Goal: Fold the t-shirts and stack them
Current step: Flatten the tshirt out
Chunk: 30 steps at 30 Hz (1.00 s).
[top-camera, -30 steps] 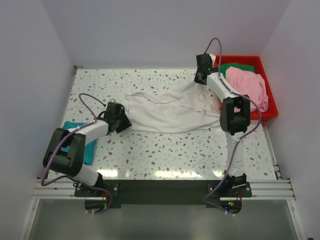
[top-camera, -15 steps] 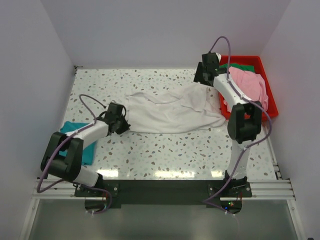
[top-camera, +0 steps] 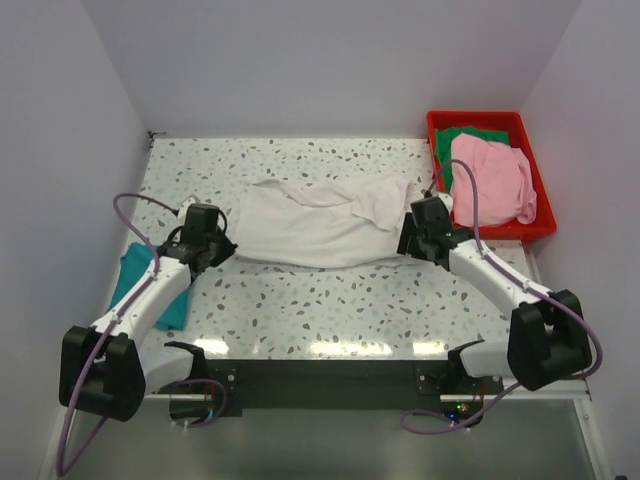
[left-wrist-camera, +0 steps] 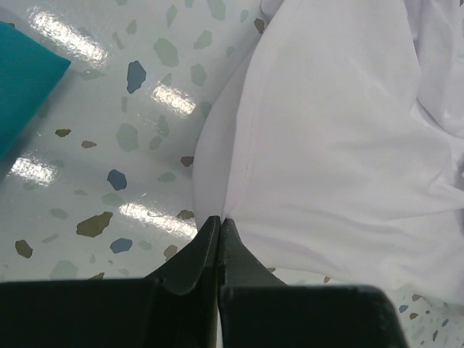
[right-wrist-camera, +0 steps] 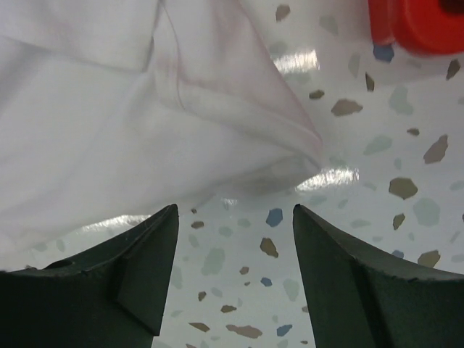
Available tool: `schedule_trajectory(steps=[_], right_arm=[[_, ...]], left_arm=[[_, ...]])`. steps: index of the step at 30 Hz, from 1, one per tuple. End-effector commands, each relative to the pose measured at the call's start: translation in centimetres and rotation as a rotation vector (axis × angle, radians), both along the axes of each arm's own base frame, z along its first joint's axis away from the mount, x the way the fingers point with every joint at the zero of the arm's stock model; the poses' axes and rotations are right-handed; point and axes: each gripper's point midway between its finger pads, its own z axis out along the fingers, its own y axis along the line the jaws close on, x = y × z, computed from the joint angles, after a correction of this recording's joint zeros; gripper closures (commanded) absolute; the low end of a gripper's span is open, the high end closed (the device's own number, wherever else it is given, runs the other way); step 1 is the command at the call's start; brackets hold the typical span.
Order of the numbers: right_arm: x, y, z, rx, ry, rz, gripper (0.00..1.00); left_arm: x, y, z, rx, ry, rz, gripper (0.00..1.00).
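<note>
The tip of the shirt's corner is beyond my open fingers, so my right gripper should move down toward the bin's side, onto the shirt's near corner point(top-camera: 417, 261) point(right-wrist-camera: 309, 162), before I close it.
An off-white t-shirt point(top-camera: 320, 222) lies spread across the middle of the table, wrinkled along its far side. My left gripper point(top-camera: 216, 246) is at its left edge, shut on the hem point(left-wrist-camera: 220, 220), with creases in the cloth point(left-wrist-camera: 341, 145) running from the tips. My right gripper point(top-camera: 410, 236) hangs open just off the shirt's near right corner point(right-wrist-camera: 290, 145), nothing between its fingers point(right-wrist-camera: 233, 212). A teal t-shirt point(top-camera: 136, 285) lies folded at the left, partly under my left arm. Pink point(top-camera: 490, 180) and green point(top-camera: 470, 135) t-shirts sit in the bin.
The red plastic bin point(top-camera: 440, 122) stands at the back right corner, its corner showing in the right wrist view point(right-wrist-camera: 420, 22). White walls close in the table on three sides. Speckled tabletop point(top-camera: 330, 300) lies bare between the shirt and the arm bases.
My right gripper opened, let go of the shirt near the bin and swung down to its near right corner. My left gripper shut on the left hem and drew it leftward.
</note>
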Motion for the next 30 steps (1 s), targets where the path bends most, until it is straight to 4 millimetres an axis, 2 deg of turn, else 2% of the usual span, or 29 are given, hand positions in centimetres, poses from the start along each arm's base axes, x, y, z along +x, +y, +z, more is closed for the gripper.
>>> schedule_trajectory(steps=[1,2,9,17,24,30], right_arm=[[-0.5,-0.2,0.1,0.015,-0.073,-0.05,0.32],[-0.8,-0.4,-0.5,0.014,-0.07,-0.056,0.32],[-0.4,-1.3,-1.2,-0.018,-0.086,-0.109,0.36],[1.0,-1.5,-2.5,-0.001,-0.057,-0.138,0.53],[-0.2,-1.6,-1.6,0.034,-0.094,-0.14,0.52],[-0.3,-1.2,-2.9,0.045,-0.063,-0.126,0.52]], left_arm=[[-0.4,0.7,0.0,0.015,0.0,0.014,1.0],[-0.2,0.5,0.1,0.004,-0.005,0.009,1.0],[0.2,0.2,0.5,-0.006,-0.021,-0.003,1.0],[0.5,0.7,1.1,0.006,-0.034,0.003,1.0],[0.9,1.6,1.4,0.013,-0.044,0.011,1.0],[1.3,1.5,1.4,0.002,-0.047,0.003,1.0]])
